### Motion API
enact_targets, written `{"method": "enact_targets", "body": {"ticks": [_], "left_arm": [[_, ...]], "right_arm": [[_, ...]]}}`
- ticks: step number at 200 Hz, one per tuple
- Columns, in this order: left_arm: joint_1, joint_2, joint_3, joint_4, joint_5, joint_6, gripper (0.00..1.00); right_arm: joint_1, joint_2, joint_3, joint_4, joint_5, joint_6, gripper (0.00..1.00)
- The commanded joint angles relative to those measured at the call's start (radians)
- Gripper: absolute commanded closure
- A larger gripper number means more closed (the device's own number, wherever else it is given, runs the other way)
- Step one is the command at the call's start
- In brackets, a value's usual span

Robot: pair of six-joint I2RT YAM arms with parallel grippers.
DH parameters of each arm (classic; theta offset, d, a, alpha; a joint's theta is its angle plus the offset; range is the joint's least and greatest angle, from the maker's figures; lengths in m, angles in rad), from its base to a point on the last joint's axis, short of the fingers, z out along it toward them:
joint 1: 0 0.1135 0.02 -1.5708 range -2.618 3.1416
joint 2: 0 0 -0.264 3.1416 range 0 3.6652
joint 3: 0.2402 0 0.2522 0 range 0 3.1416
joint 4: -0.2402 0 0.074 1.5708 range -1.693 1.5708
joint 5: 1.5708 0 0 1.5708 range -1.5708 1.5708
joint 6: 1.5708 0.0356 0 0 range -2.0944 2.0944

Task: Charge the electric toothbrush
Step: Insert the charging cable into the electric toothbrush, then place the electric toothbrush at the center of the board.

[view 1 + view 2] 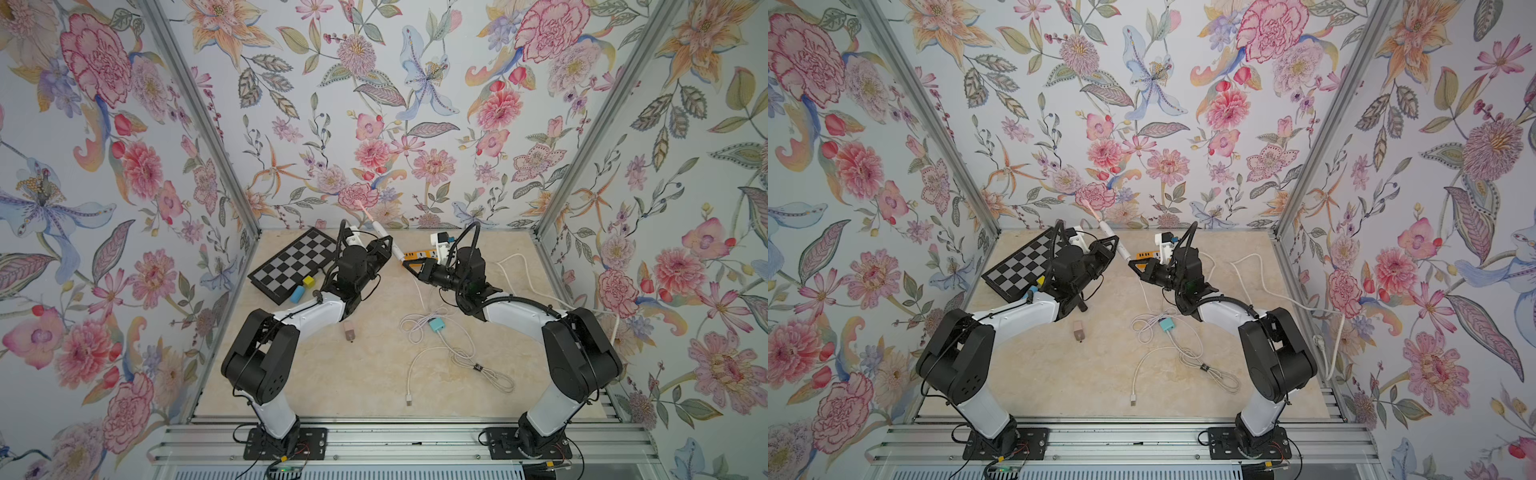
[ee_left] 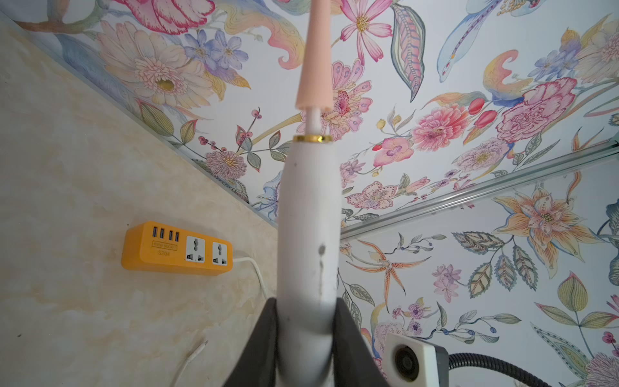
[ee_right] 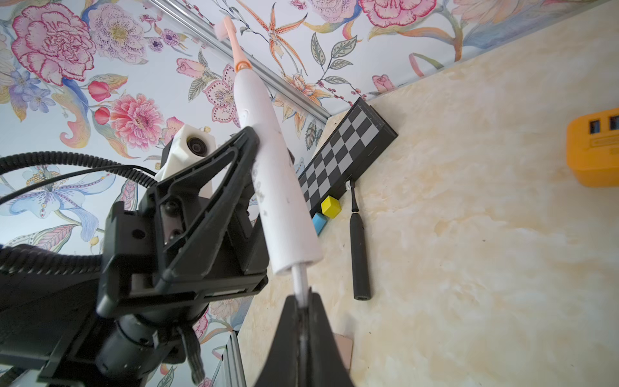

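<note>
I should lower my left gripper next, tip its fingers downward, and let go of the toothbrush on the bare tabletop below it, between the chessboard and the power strip.
The electric toothbrush (image 1: 382, 231) (image 1: 1112, 233) (image 2: 308, 217) (image 3: 268, 167) is white with a pink brush head. It is held off the table, head tilted up toward the back wall. My left gripper (image 1: 388, 246) (image 1: 1113, 246) (image 2: 306, 308) is shut on its lower body. My right gripper (image 1: 409, 266) (image 1: 1136, 266) (image 3: 303, 298) is shut on the white charging cable plug (image 3: 299, 281), whose tip meets the bottom end of the handle. The cable (image 1: 420, 291) trails down to the table.
An orange power strip (image 1: 419, 253) (image 2: 176, 248) (image 3: 593, 150) lies at the back. A chessboard (image 1: 295, 257), yellow block (image 1: 308, 281) and blue block (image 1: 297, 294) sit at the left. A black toothbrush (image 3: 358, 254) lies near them. Coiled cable with a teal adapter (image 1: 436, 324) lies mid-table.
</note>
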Motion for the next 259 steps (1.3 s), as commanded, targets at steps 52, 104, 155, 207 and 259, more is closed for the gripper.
{"method": "enact_targets", "body": {"ticks": [52,104,155,207,259], "left_arm": [[-0.064,-0.026,0.047,-0.276,0.302,0.161,1.00],[0.072,-0.030,-0.007,-0.502,0.060,0.318,1.00],[0.070,0.159,0.023,-0.522,-0.056,0.329,1.00],[0.071,0.246,0.078,-0.582,-0.102,0.326,0.62],[0.036,0.018,0.140,-0.742,-0.225,0.474,0.40]], "right_arm": [[0.012,-0.131,-0.051,0.127,0.036,-0.112,0.82],[0.041,-0.572,-0.371,-0.228,0.230,-0.350,0.39],[0.026,-0.709,-0.354,-0.516,0.415,-0.454,0.37],[0.001,-0.719,-0.364,-0.520,0.398,-0.414,0.37],[-0.088,-0.726,-0.378,-0.569,0.362,-0.402,0.38]]}}
